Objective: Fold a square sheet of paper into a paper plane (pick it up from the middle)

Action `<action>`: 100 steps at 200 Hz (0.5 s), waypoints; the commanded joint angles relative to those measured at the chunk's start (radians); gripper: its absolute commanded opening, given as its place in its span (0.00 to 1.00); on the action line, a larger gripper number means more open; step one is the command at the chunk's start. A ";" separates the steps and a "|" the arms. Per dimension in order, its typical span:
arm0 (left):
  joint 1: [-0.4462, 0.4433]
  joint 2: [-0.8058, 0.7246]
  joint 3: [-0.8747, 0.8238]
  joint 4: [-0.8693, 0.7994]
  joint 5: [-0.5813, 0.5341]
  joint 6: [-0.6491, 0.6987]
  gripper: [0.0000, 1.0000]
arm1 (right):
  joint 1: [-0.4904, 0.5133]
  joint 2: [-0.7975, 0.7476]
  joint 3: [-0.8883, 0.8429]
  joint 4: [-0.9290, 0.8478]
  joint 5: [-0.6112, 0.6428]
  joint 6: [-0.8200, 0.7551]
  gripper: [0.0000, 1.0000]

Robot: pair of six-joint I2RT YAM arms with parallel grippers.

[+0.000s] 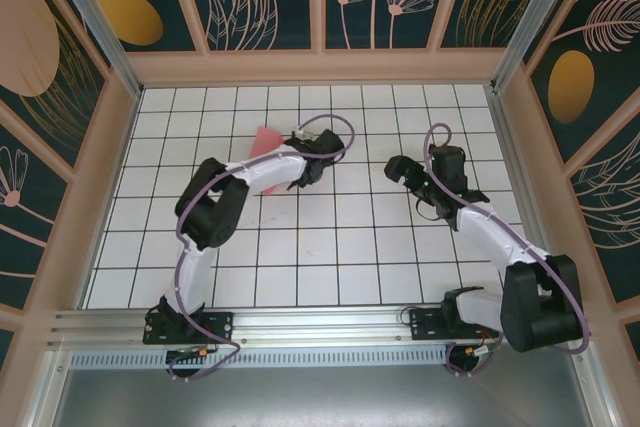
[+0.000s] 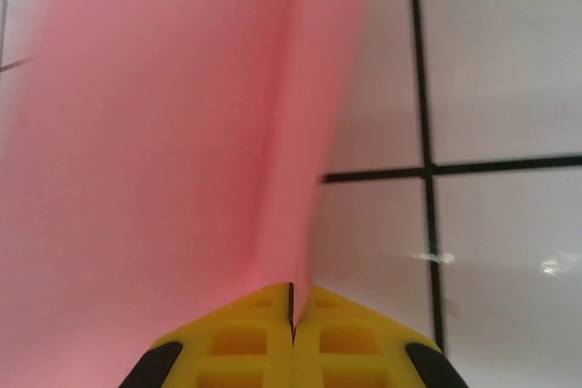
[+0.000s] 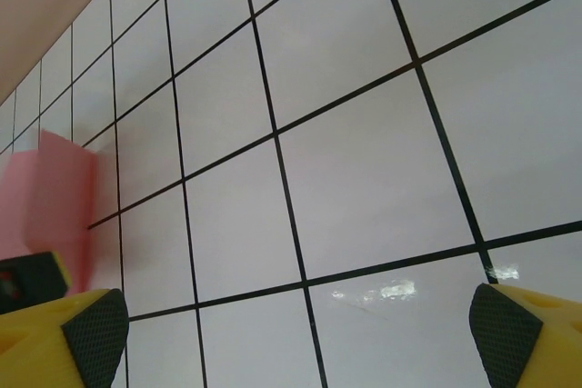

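Note:
My left gripper brings the pinched edge down and toward my right gripper onto the bare tiles between them next and releases it, as the sheet still stands up.
The salmon-pink sheet of paper (image 2: 173, 134) stands up from my left gripper (image 2: 293, 308), folded along a centre crease. Its yellow fingers (image 2: 236, 343) are shut on the paper's lower edge. In the top view the paper (image 1: 265, 138) sticks out at the back left of the left gripper (image 1: 293, 151), partly hidden by the forearm. I cannot tell whether it has the shape of a paper plane. My right gripper (image 1: 400, 172) hovers about two tiles to the right, open and with nothing in it. In the right wrist view the gripper (image 3: 300, 343) stands wide, with the paper (image 3: 59, 197) far left.
The white grid table (image 1: 330, 247) is boxed in by wooden rails and patterned walls (image 1: 320, 67). Both arm bases sit on the metal rail (image 1: 320, 325) at the near edge. Bare tiles lie between and in front of the grippers.

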 commanded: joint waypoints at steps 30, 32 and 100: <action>-0.070 0.080 0.045 -0.006 0.073 -0.060 0.05 | -0.040 -0.052 -0.019 -0.051 0.039 0.031 0.99; -0.072 0.081 0.044 -0.002 0.075 -0.061 0.05 | -0.041 -0.052 -0.019 -0.053 0.039 0.031 0.99; -0.079 0.008 0.013 0.085 0.270 -0.065 0.32 | -0.050 -0.020 0.038 -0.074 0.042 0.013 0.99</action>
